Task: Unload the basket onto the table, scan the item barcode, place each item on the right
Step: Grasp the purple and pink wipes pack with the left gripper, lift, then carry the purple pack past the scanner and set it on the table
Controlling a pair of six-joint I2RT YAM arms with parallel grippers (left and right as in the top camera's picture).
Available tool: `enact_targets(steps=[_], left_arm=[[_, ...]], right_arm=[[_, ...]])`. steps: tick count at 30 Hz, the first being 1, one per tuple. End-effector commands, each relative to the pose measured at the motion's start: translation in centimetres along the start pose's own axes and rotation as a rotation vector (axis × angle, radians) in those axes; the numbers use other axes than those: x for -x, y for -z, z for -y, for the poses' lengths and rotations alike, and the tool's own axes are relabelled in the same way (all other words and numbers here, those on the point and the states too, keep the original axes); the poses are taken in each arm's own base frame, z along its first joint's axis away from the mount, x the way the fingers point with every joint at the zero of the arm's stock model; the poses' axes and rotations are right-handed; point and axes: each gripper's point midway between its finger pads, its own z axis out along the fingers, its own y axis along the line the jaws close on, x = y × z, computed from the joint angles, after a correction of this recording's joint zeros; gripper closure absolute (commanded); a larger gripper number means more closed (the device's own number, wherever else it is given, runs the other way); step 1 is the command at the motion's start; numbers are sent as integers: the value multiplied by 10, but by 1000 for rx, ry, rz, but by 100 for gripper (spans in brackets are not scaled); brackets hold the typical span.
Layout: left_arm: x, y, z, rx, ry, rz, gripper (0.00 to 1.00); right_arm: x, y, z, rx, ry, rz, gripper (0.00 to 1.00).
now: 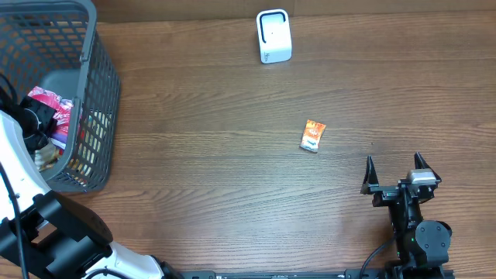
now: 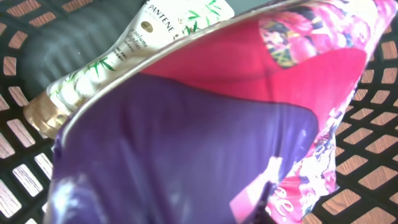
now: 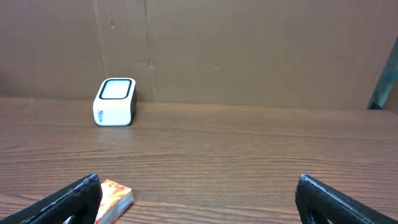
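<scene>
Right of my left gripper in the overhead view is bare tabletop beside the orange packet: next I carry the pouch up over the basket's rim, across, lower and release.
My left gripper reaches down into the grey mesh basket at the far left. It is shut on a glossy pink and purple pouch, which fills the left wrist view; only a sliver of one dark finger shows against it. From overhead the pouch appears as a pink patch beside the gripper. No barcode shows on it. The white scanner stands upright at the table's far edge, also in the right wrist view. My right gripper rests open near the front right, nothing between its fingers.
A small orange packet lies flat mid-table, just ahead of the right gripper's left finger. A white Pantene bottle with a gold cap lies in the basket under the pouch, among other packets. A brown cardboard wall backs the table.
</scene>
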Motion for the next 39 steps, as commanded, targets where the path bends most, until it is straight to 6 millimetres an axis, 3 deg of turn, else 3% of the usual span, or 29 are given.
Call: enact_targets(steps=[1, 7, 11, 14, 21, 26, 31, 34, 39], left_arm=[[5, 5, 5, -10, -9, 22, 96], [4, 7, 12, -52, -10, 10, 96], [14, 28, 25, -105, -15, 43, 96], [25, 58, 34, -146, -21, 100, 96], [43, 154, 51, -266, -33, 308, 96], [13, 206, 73, -443, -93, 315, 96], [-30, 247, 107, -657, -197, 252, 96], [-61, 256, 128, -736, -278, 181, 96], [-113, 245, 164, -765, -441, 52, 96]], right_arm=[[-1, 0, 1, -6, -7, 8, 0], [-1, 0, 1, -6, -7, 8, 0], [-1, 0, 1, -6, -7, 8, 0], [-1, 0, 1, -6, -7, 8, 0], [-1, 0, 1, -6, -7, 8, 0], [-1, 0, 1, -6, -7, 8, 0], [-1, 0, 1, -6, -7, 8, 0], [-1, 0, 1, -6, -7, 8, 0], [-1, 0, 1, -6, -7, 8, 0]])
